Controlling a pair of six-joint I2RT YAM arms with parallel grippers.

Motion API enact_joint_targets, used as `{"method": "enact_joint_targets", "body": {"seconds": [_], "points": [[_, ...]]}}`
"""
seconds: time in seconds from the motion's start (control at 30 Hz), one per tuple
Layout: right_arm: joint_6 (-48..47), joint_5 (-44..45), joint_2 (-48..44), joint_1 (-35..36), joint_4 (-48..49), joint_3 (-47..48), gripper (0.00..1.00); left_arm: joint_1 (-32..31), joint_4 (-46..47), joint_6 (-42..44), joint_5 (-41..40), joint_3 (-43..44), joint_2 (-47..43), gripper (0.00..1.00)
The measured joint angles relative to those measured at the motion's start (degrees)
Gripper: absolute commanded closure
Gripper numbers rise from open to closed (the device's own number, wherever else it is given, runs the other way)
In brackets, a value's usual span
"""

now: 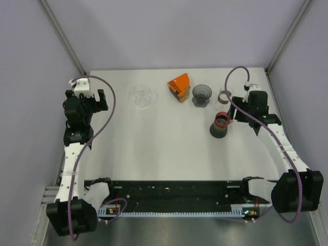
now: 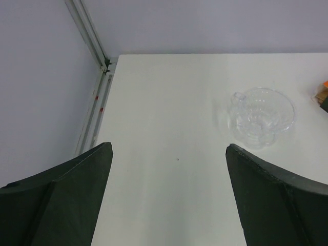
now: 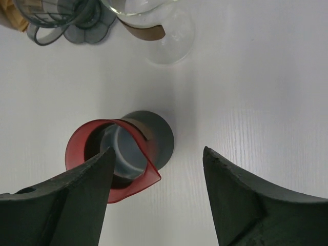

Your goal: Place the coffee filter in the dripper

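The clear dripper sits below my left gripper, to its right in the top view. My left gripper will next move down onto the rim of the clear glass dripper [image 1: 142, 96] opposite the pack.
An orange pack [image 1: 179, 85] with tan paper under it, apparently the coffee filters, lies at the back of the table. To its right stands a smoky grey dripper [image 1: 202, 95] [image 3: 61, 20]. A clear glass dripper [image 1: 142, 96] [image 2: 261, 117] sits further left. My right gripper [image 1: 234, 118] [image 3: 158, 151] is open above a dark grey cup with a red pointed rim [image 1: 220, 124] [image 3: 120, 154]. Its left finger hangs over the rim, its right finger over bare table, and nothing is held. My left gripper [image 1: 98, 100] [image 2: 169, 145] is wide open over bare table at the left.
A glass carafe with a brown band [image 1: 224, 95] [image 3: 154, 25] stands just right of the grey dripper, close behind the cup. The enclosure's grey walls and metal rails [image 2: 92, 36] border the white table [image 1: 154, 148].
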Motion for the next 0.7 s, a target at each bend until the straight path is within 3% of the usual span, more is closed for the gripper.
{"method": "enact_joint_targets", "body": {"seconds": [0.17,0.27,0.4,0.53,0.7], "points": [[-0.2,-1.9,5.4,0.8,-3.4,1.7,0.41,0.0,-14.2,1.9,1.6,5.4,-1.2,0.06],[-1.0,-3.2,9.7,1.3,-4.2,3.9,0.51,0.0,-20.9,2.9,2.8,5.4,-2.9,0.07],[-2.8,-4.6,14.7,3.0,-5.0,6.8,0.70,0.0,-25.5,3.3,4.1,5.6,-4.2,0.07],[-5.9,-6.8,17.3,6.4,-6.1,8.5,0.98,0.0,-28.5,3.6,4.8,6.6,-4.3,0.07],[-10.8,-11.1,19.6,13.3,-6.9,10.5,1.00,0.0,-30.3,3.9,5.4,7.3,-4.2,0.08]]}}
